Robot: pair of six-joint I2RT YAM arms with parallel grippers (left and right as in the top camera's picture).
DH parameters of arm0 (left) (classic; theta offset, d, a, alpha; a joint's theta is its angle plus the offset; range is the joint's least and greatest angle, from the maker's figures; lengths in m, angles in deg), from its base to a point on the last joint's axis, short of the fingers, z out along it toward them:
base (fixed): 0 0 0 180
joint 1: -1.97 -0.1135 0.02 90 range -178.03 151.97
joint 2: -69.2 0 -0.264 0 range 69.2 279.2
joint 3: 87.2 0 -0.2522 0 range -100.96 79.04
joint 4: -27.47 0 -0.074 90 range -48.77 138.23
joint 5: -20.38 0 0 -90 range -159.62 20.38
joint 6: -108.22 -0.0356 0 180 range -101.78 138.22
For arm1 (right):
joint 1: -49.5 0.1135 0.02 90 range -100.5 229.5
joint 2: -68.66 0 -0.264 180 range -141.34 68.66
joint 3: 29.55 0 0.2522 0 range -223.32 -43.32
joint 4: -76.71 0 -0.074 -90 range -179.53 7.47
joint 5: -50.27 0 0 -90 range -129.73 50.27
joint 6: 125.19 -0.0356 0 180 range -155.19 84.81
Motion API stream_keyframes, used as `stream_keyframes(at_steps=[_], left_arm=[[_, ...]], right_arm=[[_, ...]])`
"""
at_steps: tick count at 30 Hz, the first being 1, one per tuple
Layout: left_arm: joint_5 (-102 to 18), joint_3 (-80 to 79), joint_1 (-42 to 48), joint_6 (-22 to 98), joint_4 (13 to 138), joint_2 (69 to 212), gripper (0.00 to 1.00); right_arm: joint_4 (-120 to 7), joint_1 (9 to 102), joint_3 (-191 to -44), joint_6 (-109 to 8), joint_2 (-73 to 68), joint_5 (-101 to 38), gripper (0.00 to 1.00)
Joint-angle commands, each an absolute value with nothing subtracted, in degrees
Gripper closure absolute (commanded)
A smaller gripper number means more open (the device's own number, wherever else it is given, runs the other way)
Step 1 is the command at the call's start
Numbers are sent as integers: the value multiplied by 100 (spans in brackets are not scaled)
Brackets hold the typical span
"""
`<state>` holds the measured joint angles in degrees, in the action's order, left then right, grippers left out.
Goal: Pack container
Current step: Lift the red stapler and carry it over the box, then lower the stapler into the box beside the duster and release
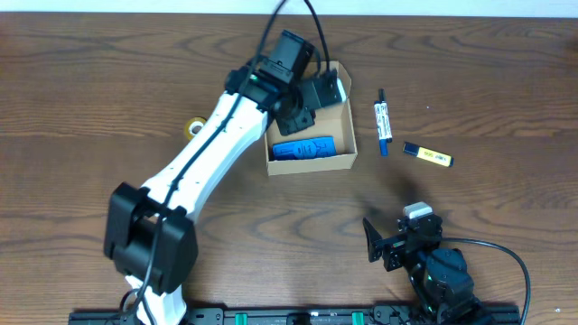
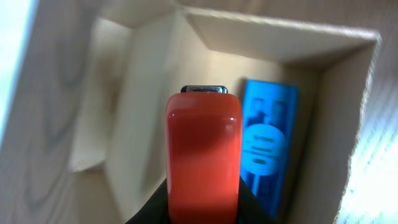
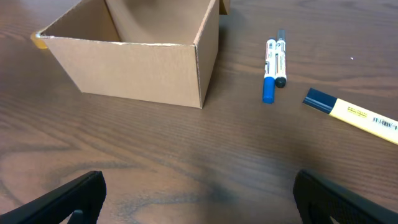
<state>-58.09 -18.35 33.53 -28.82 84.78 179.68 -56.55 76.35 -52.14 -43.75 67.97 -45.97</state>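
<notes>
The red stapler (image 2: 203, 155) goes down into the box with my left gripper next. It gets released on the box's bare bottom (image 2: 227, 70) beside the blue duster, since that part lies below.
The container (image 1: 343, 161) is an open tan cardboard box at the table's middle back; it also shows in the right wrist view (image 3: 161, 68) and the left wrist view (image 2: 267, 37). A blue flat duster (image 1: 305, 147) lies inside it, also seen in the left wrist view (image 2: 268, 140). My left gripper (image 1: 307, 97) hangs over the box, shut on a red stapler (image 2: 203, 155) with a metal end, held above the box's inside beside the blue duster. My right gripper (image 3: 199, 193) is open and empty, low over bare table at the front right.
Right of the box lie two pens side by side (image 1: 383, 122), one blue-capped (image 3: 269, 68), and a yellow highlighter with a dark cap (image 1: 427, 155). A yellow tape roll (image 1: 192, 127) peeks out left of the left arm. The table's far edge is close behind the box.
</notes>
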Motion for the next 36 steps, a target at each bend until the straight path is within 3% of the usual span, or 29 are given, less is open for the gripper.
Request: stream_keyframes(at_steps=[1,15,28,36], left_arm=[[-5647,-1916,3387,-3385,8516,18191,79],[-6259,-1916,3370,-3754,8376,19074,75],[-6397,-1916,3298,-3685,8124,19456,84],[-6419,-1916,3121,-3551,8113,19456,84]], right_arm=[[-5658,7697,-5194,-4416,6832,-4636,1],[-5658,7697,-5194,-4416,6832,-4636,1],[-5658,7697,-5194,-4416,6834,-4636,1],[-5658,7697,-5194,-4416,6834,-4636,1]])
